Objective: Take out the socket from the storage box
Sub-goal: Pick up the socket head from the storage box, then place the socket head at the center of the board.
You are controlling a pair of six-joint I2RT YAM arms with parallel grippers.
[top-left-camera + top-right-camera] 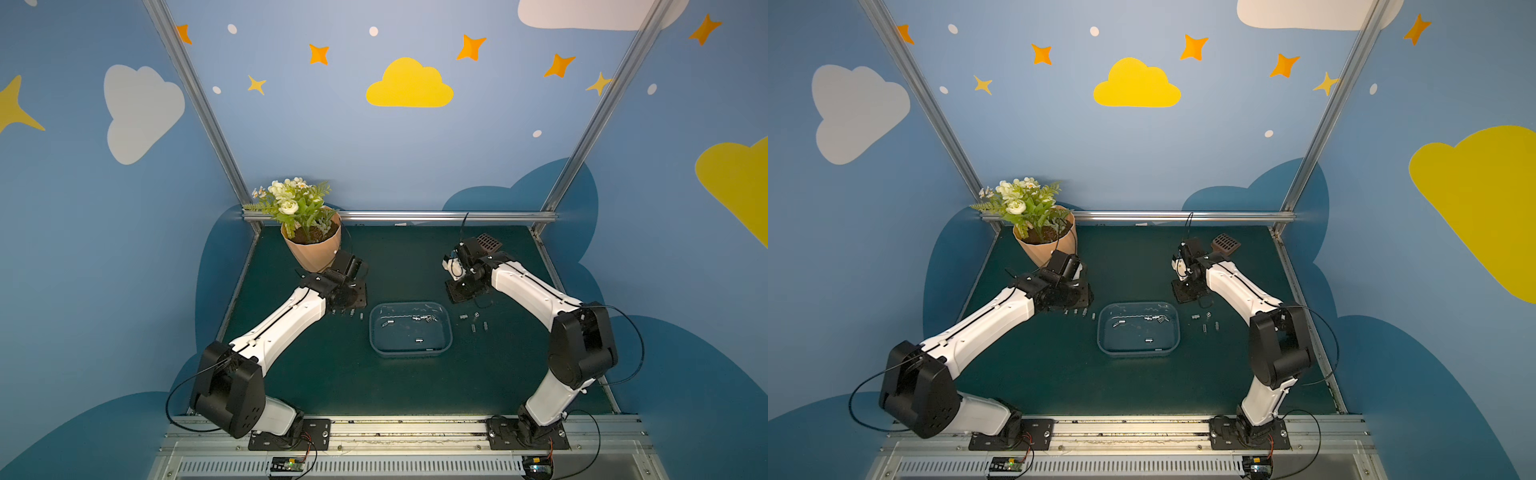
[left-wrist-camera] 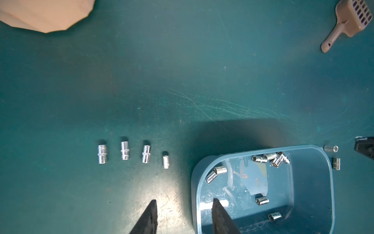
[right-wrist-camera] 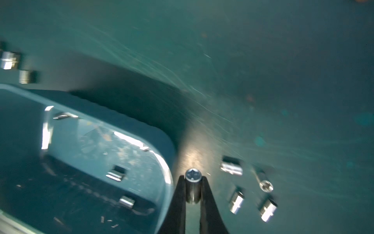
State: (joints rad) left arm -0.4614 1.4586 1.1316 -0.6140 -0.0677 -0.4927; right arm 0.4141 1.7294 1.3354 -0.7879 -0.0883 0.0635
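My right gripper will next move the socket farther away from the box (image 1: 409,354) and down to release it, because clear mat by the laid-out sockets is below it that way.
The storage box (image 1: 409,354) (image 1: 1138,354) is a shallow translucent blue-grey tub in the middle of the green mat. Several shiny sockets (image 1: 419,340) (image 2: 262,200) lie loose inside it. In the right wrist view my right gripper (image 3: 193,177) is shut on one socket (image 3: 192,190), held lengthwise over the mat just beside the box's rim (image 3: 165,162). My left gripper (image 2: 184,201) is open and holds nothing. One of its fingers hangs over the box's inside and the other over the mat. In both top views the wrists hide the fingers.
Several sockets (image 2: 125,151) lie in a row on the mat to the left of the box, and several more (image 3: 235,199) (image 1: 473,322) lie to its right. A peach flowerpot (image 1: 311,249) stands at the back left. A brown slotted scoop (image 1: 488,243) lies at the back right.
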